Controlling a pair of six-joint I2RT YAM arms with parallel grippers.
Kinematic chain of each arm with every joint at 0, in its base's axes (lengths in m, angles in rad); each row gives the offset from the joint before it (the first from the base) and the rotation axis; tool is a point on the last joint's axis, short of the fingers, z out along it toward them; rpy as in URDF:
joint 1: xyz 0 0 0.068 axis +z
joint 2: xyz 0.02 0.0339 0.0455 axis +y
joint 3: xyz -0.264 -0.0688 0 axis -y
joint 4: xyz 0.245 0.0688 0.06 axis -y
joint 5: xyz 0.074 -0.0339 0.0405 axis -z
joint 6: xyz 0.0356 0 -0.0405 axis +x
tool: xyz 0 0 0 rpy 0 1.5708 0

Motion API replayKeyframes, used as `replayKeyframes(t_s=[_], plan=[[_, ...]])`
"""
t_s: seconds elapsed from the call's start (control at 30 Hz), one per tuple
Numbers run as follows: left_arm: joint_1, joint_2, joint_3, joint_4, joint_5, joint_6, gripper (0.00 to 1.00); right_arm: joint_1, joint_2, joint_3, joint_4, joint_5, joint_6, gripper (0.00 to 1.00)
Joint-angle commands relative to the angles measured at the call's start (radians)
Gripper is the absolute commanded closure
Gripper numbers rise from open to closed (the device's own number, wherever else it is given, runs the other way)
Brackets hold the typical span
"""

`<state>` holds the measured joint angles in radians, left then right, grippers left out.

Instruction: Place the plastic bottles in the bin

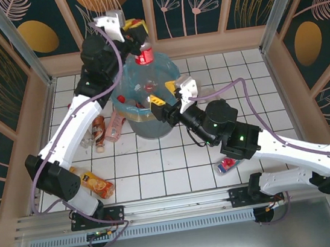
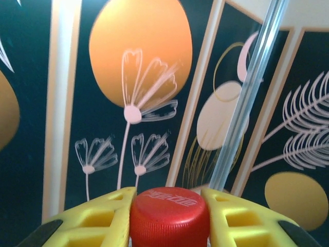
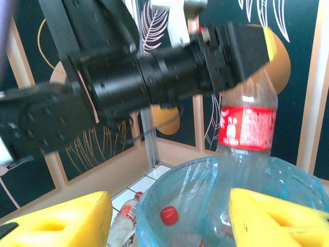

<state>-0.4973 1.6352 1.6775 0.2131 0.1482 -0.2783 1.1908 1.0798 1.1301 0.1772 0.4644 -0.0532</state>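
Note:
The bottle hangs upright over the blue-lined bin, so my left gripper should next lower toward the bin's opening (image 1: 158, 79) and release the bottle's red cap.
My left gripper (image 1: 137, 34) is shut on the red cap (image 2: 169, 216) of a clear plastic bottle with a red label (image 1: 144, 57), which hangs upright above the bin (image 1: 135, 116). The right wrist view shows that bottle (image 3: 245, 128) hanging over the blue-lined bin (image 3: 154, 206). Inside the bin lie more bottles, one red-capped (image 3: 169, 215). My right gripper (image 1: 162, 94) hovers open at the bin's near rim, nothing between its yellow fingers (image 3: 56, 221).
Loose bottles lie on the tiled floor left of the bin (image 1: 99, 132) (image 1: 114, 127). An orange-labelled bottle (image 1: 93, 181) lies by the left arm's base, and a red-capped one (image 1: 226, 165) lies under my right arm. Walls enclose the table.

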Motion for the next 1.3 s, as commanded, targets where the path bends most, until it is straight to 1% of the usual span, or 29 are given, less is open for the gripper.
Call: replayKeyframes(t_s=[0.0,0.23,0.4,0.67,0.7,0.73,0.83,0.9,1.0,1.27], plan=[[-0.008,-0.014,-0.095,0.192,0.030,-0.038,1.00,-0.003,-0.024,-0.010,0.016,0.035,0.021,0.38],[-0.033,-0.026,-0.275,0.332,0.020,-0.038,1.00,-0.003,0.001,-0.011,0.018,0.021,0.024,0.38],[-0.034,-0.009,-0.325,0.370,0.024,-0.063,1.00,-0.003,0.025,-0.006,0.011,0.020,0.023,0.38],[-0.034,-0.007,-0.413,0.398,0.016,-0.050,1.00,-0.003,0.034,-0.009,0.002,0.030,0.024,0.38],[-0.035,-0.010,-0.420,0.397,0.019,-0.047,0.97,-0.003,0.034,-0.012,0.001,0.029,0.025,0.38],[-0.035,-0.015,-0.426,0.394,0.023,-0.044,0.89,-0.003,0.034,-0.012,0.000,0.031,0.025,0.38],[-0.035,-0.028,-0.436,0.395,0.024,-0.041,0.63,-0.003,0.036,-0.012,0.002,0.029,0.024,0.38],[-0.034,-0.037,-0.437,0.395,0.018,-0.040,0.54,-0.003,0.036,-0.012,0.004,0.028,0.026,0.38],[-0.035,-0.050,-0.437,0.394,0.015,-0.040,0.50,-0.003,0.038,-0.012,0.002,0.026,0.027,0.38],[-0.035,-0.079,-0.443,0.393,0.016,-0.039,0.48,-0.002,0.037,-0.018,-0.001,0.026,0.037,0.38]])
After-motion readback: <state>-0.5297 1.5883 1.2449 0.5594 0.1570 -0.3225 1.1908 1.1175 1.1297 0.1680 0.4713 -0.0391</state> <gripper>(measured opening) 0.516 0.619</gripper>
